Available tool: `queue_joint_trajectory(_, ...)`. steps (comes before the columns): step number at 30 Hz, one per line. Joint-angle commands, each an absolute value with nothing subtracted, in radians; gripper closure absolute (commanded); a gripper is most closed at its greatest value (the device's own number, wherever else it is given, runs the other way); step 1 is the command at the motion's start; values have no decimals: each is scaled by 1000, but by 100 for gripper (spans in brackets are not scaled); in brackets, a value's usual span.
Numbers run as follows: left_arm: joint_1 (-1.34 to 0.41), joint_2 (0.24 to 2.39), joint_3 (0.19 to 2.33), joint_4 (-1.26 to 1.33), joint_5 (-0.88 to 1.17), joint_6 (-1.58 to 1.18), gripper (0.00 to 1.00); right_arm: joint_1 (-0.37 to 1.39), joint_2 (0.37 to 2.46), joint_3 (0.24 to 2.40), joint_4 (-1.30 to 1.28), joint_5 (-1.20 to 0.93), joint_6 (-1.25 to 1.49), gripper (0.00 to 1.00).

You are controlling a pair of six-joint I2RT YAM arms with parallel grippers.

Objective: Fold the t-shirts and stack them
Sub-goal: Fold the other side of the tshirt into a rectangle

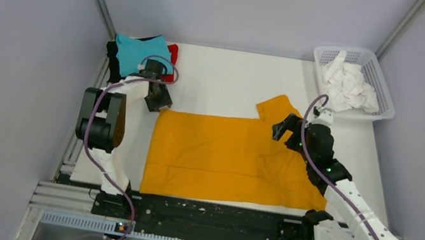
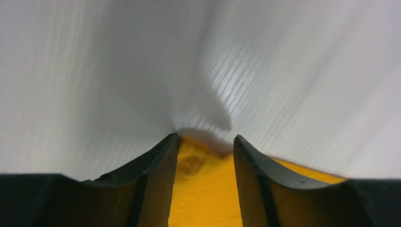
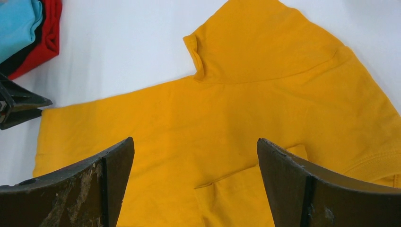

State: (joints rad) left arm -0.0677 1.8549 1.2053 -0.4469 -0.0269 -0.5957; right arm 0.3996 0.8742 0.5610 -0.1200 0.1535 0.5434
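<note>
My left gripper is already at the shirt's far corner, so my right gripper next needs to move outward and down onto the sleeve's far tip (image 1: 283,98) and pinch it.
The mustard-orange t-shirt (image 1: 226,158) lies spread flat on the white table, one sleeve (image 1: 276,107) pointing to the far side. My left gripper (image 1: 158,100) is down at the shirt's far left corner. In the left wrist view its jaws (image 2: 204,144) stand partly open, with the corner of orange fabric (image 2: 203,189) lying between them. My right gripper (image 1: 283,128) hovers open and empty above the shirt's far right part, near the sleeve (image 3: 265,42). The teal shirt (image 1: 137,51) lies folded on the black (image 1: 113,56) and red (image 1: 172,50) shirts at the far left.
A white lattice basket (image 1: 378,82) holding white cloth (image 1: 347,86) stands at the far right corner. Grey walls close in the table on the left, right and back. A black rail (image 1: 201,215) runs along the near edge.
</note>
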Motion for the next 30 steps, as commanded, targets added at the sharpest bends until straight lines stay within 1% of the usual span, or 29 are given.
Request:
queue_joint_trajectory(1, -126, 1889, 1219, -517, -34, -581, 52, 408, 860, 559, -103, 178, 531, 1)
queue_joint_trajectory(4, -156, 1890, 1227, -541, -78, -587, 59, 408, 860, 560, -106, 179, 529, 1)
queue_joint_trajectory(6, -169, 1896, 1244, -569, -127, -595, 66, 409, 859, 560, -107, 180, 527, 1)
queue_joint_trajectory(8, -174, 1905, 1263, -596, -161, -604, 80, 408, 858, 560, -107, 187, 527, 1)
queue_joint_trajectory(12, -178, 1905, 1283, -614, -196, -620, 100, 409, 866, 561, -109, 199, 517, 1)
queue_joint_trajectory(17, -193, 1882, 1283, -607, -222, -635, 100, 409, 923, 614, -136, 227, 468, 1)
queue_joint_trajectory(20, -207, 1857, 1275, -591, -235, -645, 100, 409, 1020, 690, -142, 241, 449, 1)
queue_joint_trajectory(23, -213, 1834, 1269, -590, -251, -657, 100, 409, 1183, 807, -149, 258, 429, 2)
queue_joint_trajectory(27, -213, 1807, 1265, -603, -287, -661, 100, 408, 1442, 996, -141, 362, 416, 2)
queue_joint_trajectory(30, -214, 1789, 1259, -611, -299, -663, 100, 403, 1649, 1176, -182, 430, 417, 5)
